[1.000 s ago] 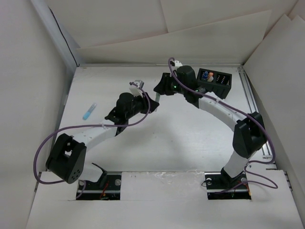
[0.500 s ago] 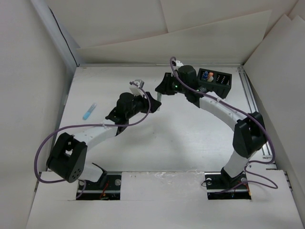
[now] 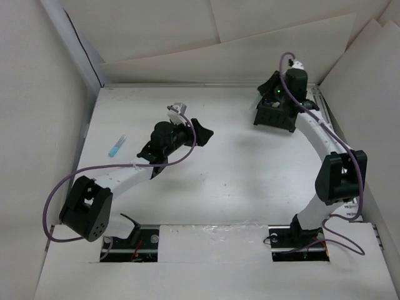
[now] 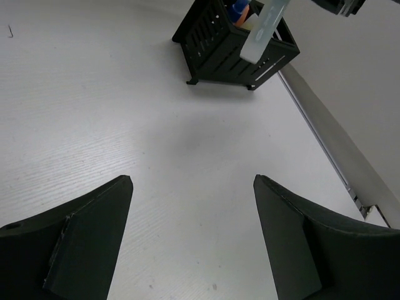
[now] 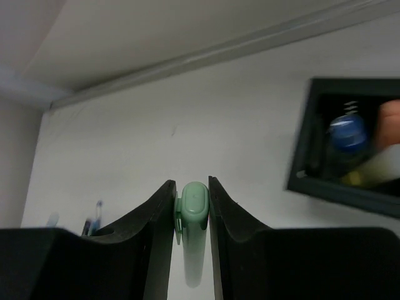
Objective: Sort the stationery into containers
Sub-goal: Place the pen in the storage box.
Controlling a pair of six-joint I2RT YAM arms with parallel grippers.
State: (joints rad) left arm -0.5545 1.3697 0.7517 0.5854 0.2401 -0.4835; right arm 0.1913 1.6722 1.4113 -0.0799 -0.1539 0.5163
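I should move my right gripper outward and to the right in the top view to let go of the pen over the organiser's open top, because the pen hangs beside the organiser.
My right gripper (image 5: 190, 182) is shut on a pale green pen (image 5: 194, 206), whose cap end shows between the jaws. In the left wrist view that green pen (image 4: 262, 28) hangs tilted over the black organiser box (image 4: 215, 53), which holds blue and orange pieces. From above, the right gripper (image 3: 272, 101) hovers over the organiser (image 3: 275, 119) at the back right. The box (image 5: 312, 169) shows a blue piece (image 5: 347, 132), an orange one (image 5: 390, 119) and a yellow one (image 5: 375, 170). My left gripper (image 4: 192, 180) is open and empty, mid-table (image 3: 201, 132). A light blue pen (image 3: 117, 146) lies on the left.
White card walls close the table in on the left, back and right. A metal rail (image 4: 325, 137) runs along the right edge just beyond the organiser. A purple cable (image 3: 69, 181) loops beside the left arm.
The right arm swung from beside the left gripper to the back right, carrying the green pen to the organiser. The left gripper opened wide and stayed in place.
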